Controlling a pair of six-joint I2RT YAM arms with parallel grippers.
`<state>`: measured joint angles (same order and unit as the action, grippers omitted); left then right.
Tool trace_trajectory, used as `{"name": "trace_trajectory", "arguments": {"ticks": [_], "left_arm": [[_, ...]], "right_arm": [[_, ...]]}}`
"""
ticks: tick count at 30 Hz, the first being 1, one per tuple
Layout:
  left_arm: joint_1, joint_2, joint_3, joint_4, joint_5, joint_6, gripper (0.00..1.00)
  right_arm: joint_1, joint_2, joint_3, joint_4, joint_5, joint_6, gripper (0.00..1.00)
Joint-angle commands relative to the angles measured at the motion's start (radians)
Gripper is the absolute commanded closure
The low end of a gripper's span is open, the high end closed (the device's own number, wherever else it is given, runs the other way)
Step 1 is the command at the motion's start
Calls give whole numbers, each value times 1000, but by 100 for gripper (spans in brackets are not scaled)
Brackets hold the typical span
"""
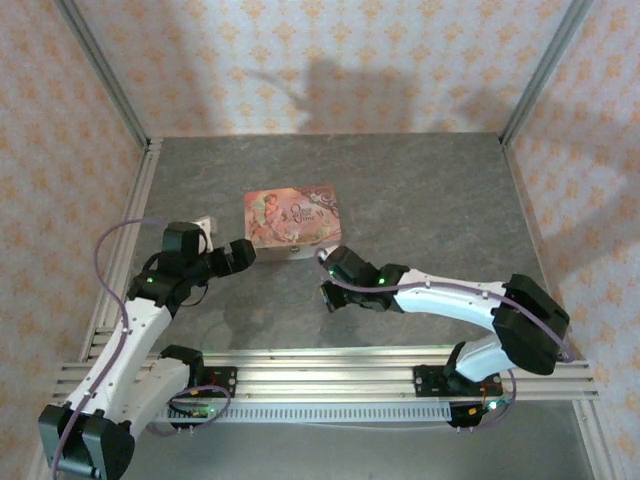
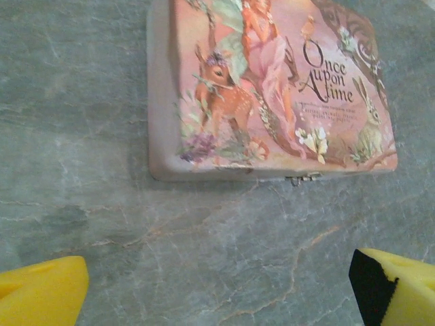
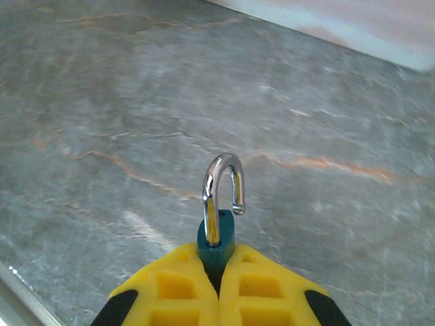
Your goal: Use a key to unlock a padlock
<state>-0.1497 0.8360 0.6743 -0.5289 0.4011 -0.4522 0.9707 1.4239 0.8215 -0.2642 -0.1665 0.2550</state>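
Observation:
The right gripper swings outward and lowers the padlock (image 3: pixel 217 236) onto the bare stone beside the box next, then releases it, since its shackle is already open.
The padlock (image 3: pixel 217 236), small and dark teal, is pinched between my right gripper's (image 3: pixel 219 275) yellow fingers (image 3: pixel 170 292). Its silvery shackle (image 3: pixel 219 180) stands up with the free end lifted out of the body. In the top view my right gripper (image 1: pixel 328 296) hovers low over the table, just in front of the pink box. My left gripper (image 2: pixel 217 299) is open with bare stone between its yellow fingertips (image 2: pixel 41 295); it sits (image 1: pixel 246 252) by the box's left front corner. The key is out of view.
The pink picture-printed tin box (image 1: pixel 291 218) lies shut on the grey marbled table (image 1: pixel 420 190), its small clasp (image 2: pixel 303 179) facing the arms. Aluminium rails (image 1: pixel 320 365) run along the near edge and the left side. Patterned walls close in the back.

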Motion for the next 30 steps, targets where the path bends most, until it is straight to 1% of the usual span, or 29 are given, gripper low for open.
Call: {"name": "trace_trajectory", "arguments": {"ticks": [1, 3, 5, 10, 15, 17, 19, 23, 25, 27, 29, 30], "left_arm": [[-49, 3, 2, 10, -41, -31, 0], [-78, 16, 9, 16, -58, -38, 0], [-103, 37, 21, 12, -69, -39, 0], [-129, 54, 21, 3, -93, -42, 0], [-132, 40, 18, -13, -105, -45, 0], [-134, 31, 22, -36, -113, -37, 0], [-134, 18, 25, -57, -121, -28, 0], [-134, -6, 25, -78, -134, -20, 0], [-134, -9, 26, -88, -138, -12, 0], [-133, -8, 31, -97, -143, -1, 0], [-133, -5, 44, -113, -159, 19, 0], [-133, -1, 52, -119, -169, 31, 0]], "right_arm": [[-83, -2, 5, -74, -38, 131, 100], [-148, 31, 8, -126, -77, 144, 100], [-223, 72, 10, -155, -142, 132, 100], [-361, 183, 64, -202, -221, 73, 100], [-436, 317, 195, -270, -258, 18, 100], [-452, 348, 233, -285, -254, 12, 95], [-466, 356, 253, -290, -247, 16, 89], [-492, 324, 257, -291, -212, 34, 62], [-503, 297, 250, -292, -191, 43, 51], [-513, 253, 241, -293, -171, 52, 43], [-515, 197, 231, -294, -137, 53, 38], [-515, 162, 225, -293, -116, 53, 32]]}}
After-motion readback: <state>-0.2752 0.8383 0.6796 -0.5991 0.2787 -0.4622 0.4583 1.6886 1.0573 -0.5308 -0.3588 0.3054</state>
